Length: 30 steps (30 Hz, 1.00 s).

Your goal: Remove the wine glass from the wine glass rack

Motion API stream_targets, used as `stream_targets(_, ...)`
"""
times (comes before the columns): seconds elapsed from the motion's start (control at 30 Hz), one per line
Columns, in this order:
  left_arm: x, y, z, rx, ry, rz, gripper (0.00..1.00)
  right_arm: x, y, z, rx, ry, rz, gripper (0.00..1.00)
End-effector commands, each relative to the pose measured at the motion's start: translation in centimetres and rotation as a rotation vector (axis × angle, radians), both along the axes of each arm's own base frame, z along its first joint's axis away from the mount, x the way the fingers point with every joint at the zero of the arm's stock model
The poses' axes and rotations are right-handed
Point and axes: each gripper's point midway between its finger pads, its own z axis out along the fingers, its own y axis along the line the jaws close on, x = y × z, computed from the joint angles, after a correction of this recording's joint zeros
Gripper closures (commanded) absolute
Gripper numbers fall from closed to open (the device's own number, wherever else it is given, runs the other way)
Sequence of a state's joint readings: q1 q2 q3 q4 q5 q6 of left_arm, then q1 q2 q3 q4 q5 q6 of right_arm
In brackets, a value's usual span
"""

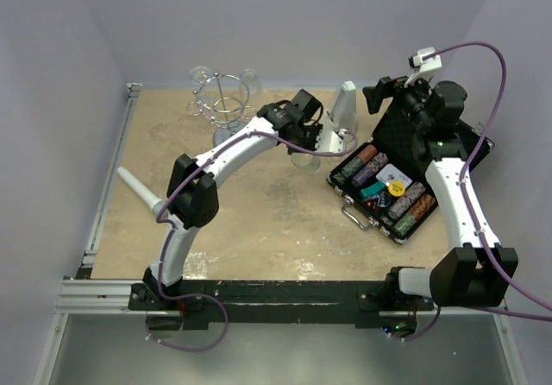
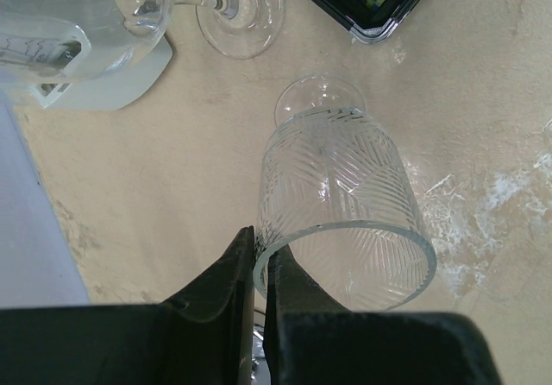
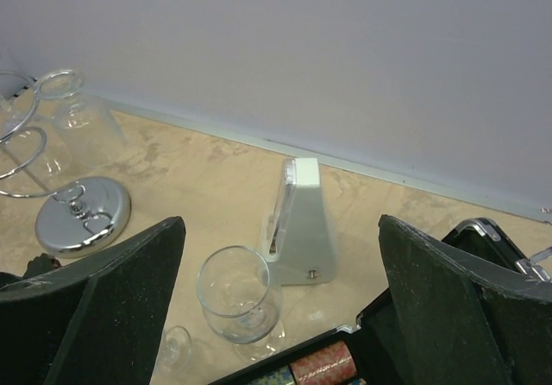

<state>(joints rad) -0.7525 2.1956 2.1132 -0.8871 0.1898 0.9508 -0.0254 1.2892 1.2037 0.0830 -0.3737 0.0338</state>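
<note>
The bare tabletop beside the case is just below my left gripper, so my left gripper will next lower the glass foot-down onto that clear spot and let go of its rim.
My left gripper (image 2: 260, 251) is shut on the rim of a cut-pattern wine glass (image 2: 336, 186), with one finger inside the bowl and one outside. The glass hangs foot-down close over the table, right of the wine glass rack (image 1: 226, 100); from above it shows at the gripper (image 1: 312, 139). I cannot tell whether its foot touches the table. The chrome rack stands at the back left, and other glasses (image 1: 201, 76) still hang on its arms. Its disc base (image 3: 82, 217) shows in the right wrist view. My right gripper (image 3: 280, 230) is open and holds nothing, raised over the case (image 1: 405, 178).
A plain wine glass (image 3: 237, 294) stands upright beside a grey metronome (image 3: 302, 225) near the back wall. An open black case of poker chips (image 1: 388, 186) lies at the right. A white cone-shaped object (image 1: 138, 191) lies near the left edge.
</note>
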Motion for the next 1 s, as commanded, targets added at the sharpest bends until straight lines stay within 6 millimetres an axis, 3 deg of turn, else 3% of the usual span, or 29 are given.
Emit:
stream_targets(0.0,1.3,-1.5,2.9,-0.019,-0.123,-0.063,1.00,0.3,-0.8,0.3,0.012,-0.018,-0.039,0.02)
stream_targets(0.3,0.4,-1.8,0.9,0.046,-0.103,-0.120,1.00,0.5,-1.1,-0.2,0.015,-0.008,-0.046,0.02)
stream_targets(0.63,0.8,-2.8,0.3,0.066,-0.151,-0.153,1.00,0.5,-1.5,-1.0,0.017,0.008,-0.057,0.01)
stream_targets(0.7,0.8,-2.9,0.3,0.069,-0.155,-0.162,0.92,0.5,-1.5,-1.0,0.018,0.008,-0.057,0.01)
stream_targets(0.77,0.9,-2.9,0.3,0.072,-0.161,-0.162,0.74,0.5,-1.6,-1.2,0.021,0.014,-0.057,0.02)
stream_targets(0.83,0.9,-2.9,0.3,0.074,-0.164,-0.166,0.69,0.5,-1.6,-1.5,0.024,0.021,-0.058,0.01)
stream_targets(0.97,0.8,-3.1,0.1,0.077,-0.163,-0.171,0.69,0.5,-1.6,-1.5,0.032,0.022,-0.056,0.02)
